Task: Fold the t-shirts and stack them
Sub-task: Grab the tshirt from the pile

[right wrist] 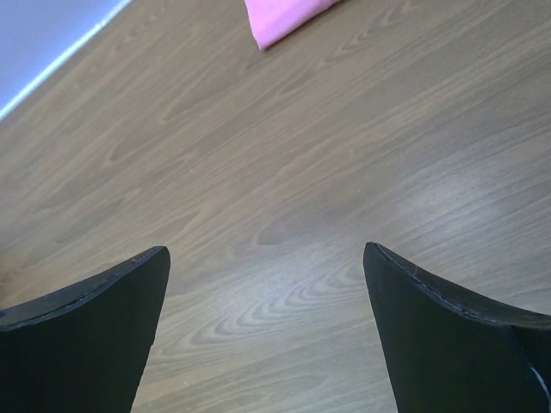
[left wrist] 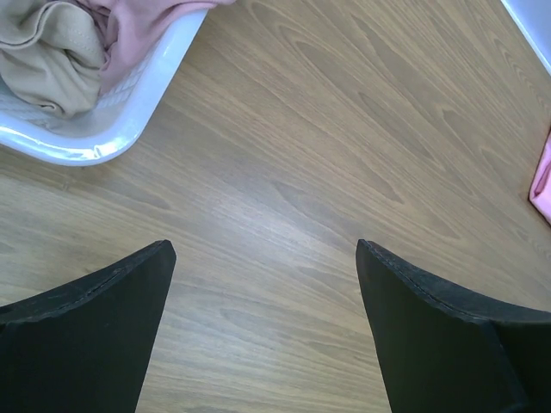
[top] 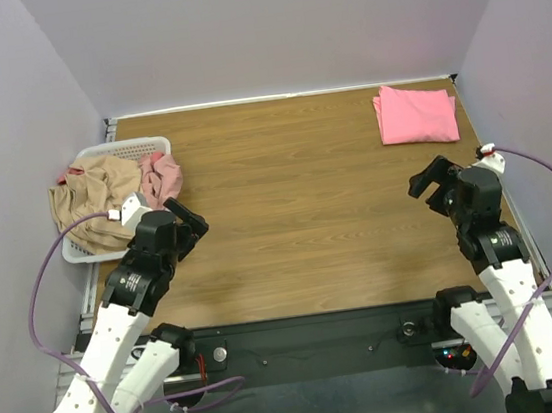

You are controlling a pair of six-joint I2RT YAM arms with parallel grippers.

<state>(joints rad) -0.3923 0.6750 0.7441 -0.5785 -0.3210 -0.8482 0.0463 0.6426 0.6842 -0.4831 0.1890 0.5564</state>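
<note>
My left gripper moves over the basket's rim and down onto the tan t-shirt's uncovered middle (top: 112, 184) next, which lies to the gripper's left in the top view.
A folded bright pink t-shirt (top: 416, 114) lies at the table's far right; its corner shows in the right wrist view (right wrist: 284, 17) and its edge in the left wrist view (left wrist: 542, 181). A tan t-shirt (top: 93, 194) and a dusty-pink t-shirt (top: 159, 175) lie crumpled in the white mesh basket (top: 133, 145) at the far left; both show in the left wrist view, tan (left wrist: 47, 52) and dusty-pink (left wrist: 138, 21). My left gripper (top: 192, 222) is open and empty over bare wood right of the basket. My right gripper (top: 432, 182) is open and empty, nearer than the pink t-shirt.
The basket's white rim (left wrist: 129, 120) sits just left of my left gripper (left wrist: 267, 249). Walls close the table at the back and both sides. Bare wood lies under my right gripper (right wrist: 267, 249). A black rail (top: 313, 343) runs along the near edge.
</note>
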